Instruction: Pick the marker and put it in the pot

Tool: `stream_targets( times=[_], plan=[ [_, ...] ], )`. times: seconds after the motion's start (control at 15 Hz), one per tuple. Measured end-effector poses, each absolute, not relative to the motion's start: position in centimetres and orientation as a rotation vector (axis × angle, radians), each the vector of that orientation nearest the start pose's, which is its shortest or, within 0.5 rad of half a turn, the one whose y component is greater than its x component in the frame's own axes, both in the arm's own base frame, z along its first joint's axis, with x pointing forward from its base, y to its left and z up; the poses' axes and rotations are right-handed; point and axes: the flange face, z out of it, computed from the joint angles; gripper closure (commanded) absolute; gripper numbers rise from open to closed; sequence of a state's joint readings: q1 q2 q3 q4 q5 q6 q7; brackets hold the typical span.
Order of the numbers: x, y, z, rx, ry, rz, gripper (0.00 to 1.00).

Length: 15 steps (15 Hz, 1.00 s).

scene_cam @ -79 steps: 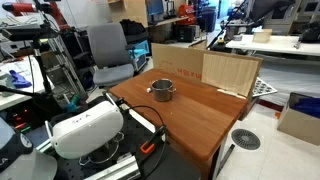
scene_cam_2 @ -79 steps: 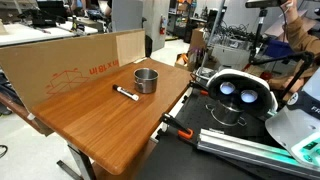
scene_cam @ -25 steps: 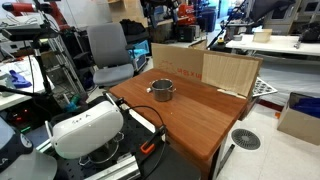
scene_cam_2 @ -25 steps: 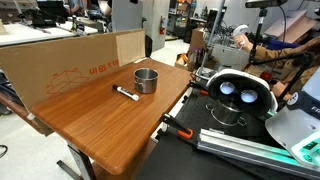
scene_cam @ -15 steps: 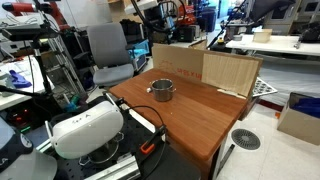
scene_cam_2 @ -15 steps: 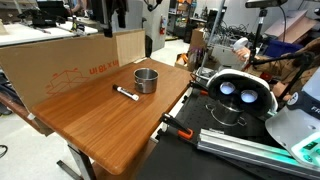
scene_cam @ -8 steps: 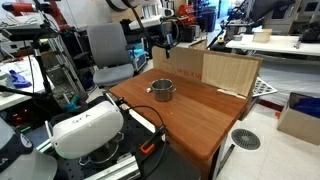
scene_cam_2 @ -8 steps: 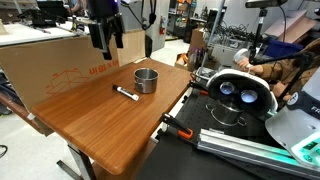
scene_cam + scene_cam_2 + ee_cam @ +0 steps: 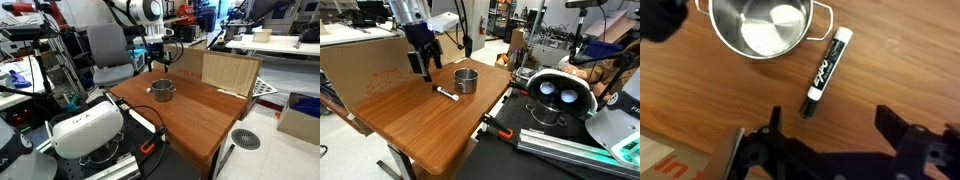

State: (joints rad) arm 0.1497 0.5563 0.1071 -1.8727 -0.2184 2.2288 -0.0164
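Note:
The robot's open fingers are above the marker, so the gripper needs to bring them down around the marker's black cap next.
A white marker with a black cap lies flat on the brown wooden table, next to the small shiny steel pot; it also shows in an exterior view, left of the pot. The pot stands empty, also seen in an exterior view. My gripper is open and empty, hanging above the table just beyond the marker's capped end. In an exterior view it hovers left of the pot, over the marker. In an exterior view the gripper is behind the pot.
A cardboard wall stands along the table's far edge, close behind the gripper; it also shows in an exterior view. A white headset and black gear lie past the table's near side. An office chair stands beyond the table.
The arm has come in from above and behind and descended toward the table; the gripper now hangs low over the marker. Marker and pot have not moved.

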Motion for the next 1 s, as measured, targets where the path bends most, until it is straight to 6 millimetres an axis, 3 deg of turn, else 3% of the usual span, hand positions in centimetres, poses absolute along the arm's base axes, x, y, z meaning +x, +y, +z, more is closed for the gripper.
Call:
stream_targets(
  times=[0.4,1.0],
  plan=[
    [59.5,15.7,17.2,-3.167,-0.688,0.353,0.0],
    [58.9,15.2,14.5,-3.159,-0.67,0.425,0.0]
  ],
)
